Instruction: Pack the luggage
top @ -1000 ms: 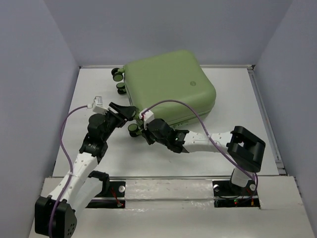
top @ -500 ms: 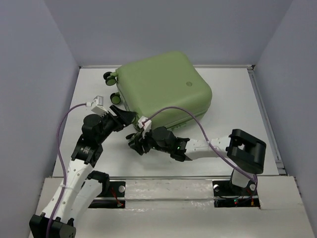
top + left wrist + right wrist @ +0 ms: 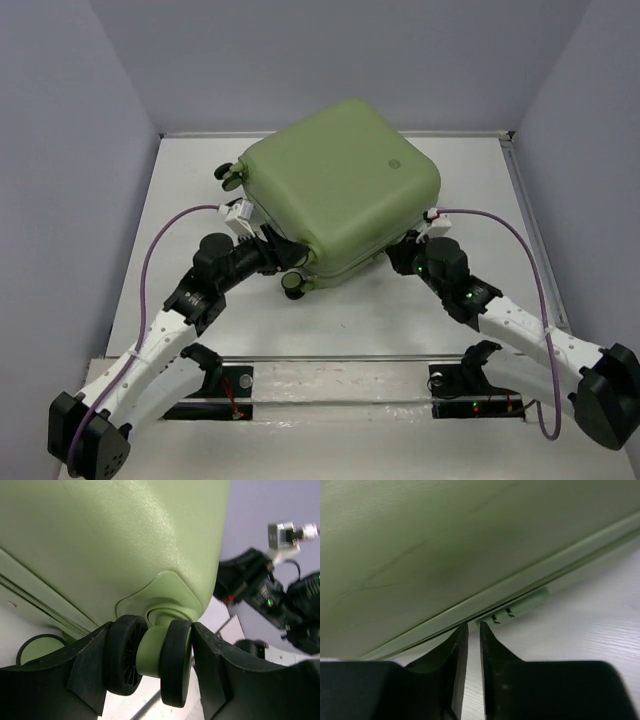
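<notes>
The luggage (image 3: 345, 185) lies slanted. My left gripper will therefore swing next over the bare tabletop to its right in the top view and release the caster wheel.
The light-green luggage (image 3: 345, 185) lies closed in the middle of the table, its round emblem (image 3: 393, 167) facing up. My left gripper (image 3: 287, 258) is at its near left corner, shut on a twin caster wheel (image 3: 172, 665). Both fingers (image 3: 90, 675) press the wheel's black outer faces. My right gripper (image 3: 402, 258) reaches under the near right edge. In the right wrist view its fingertips (image 3: 461, 632) stand a thin slit apart with nothing between them, right at the luggage (image 3: 445, 540) seam beside a small pale tab (image 3: 520, 607).
Another caster (image 3: 294, 286) sits just below the held corner, and more wheels (image 3: 228, 175) stick out at the far left. Low rails edge the white table (image 3: 470, 190) at the back and right. Purple cables loop over both arms.
The right arm has swung from the near left wheel round to the luggage's near right edge. The left gripper has moved along with the caster. The luggage has turned.
</notes>
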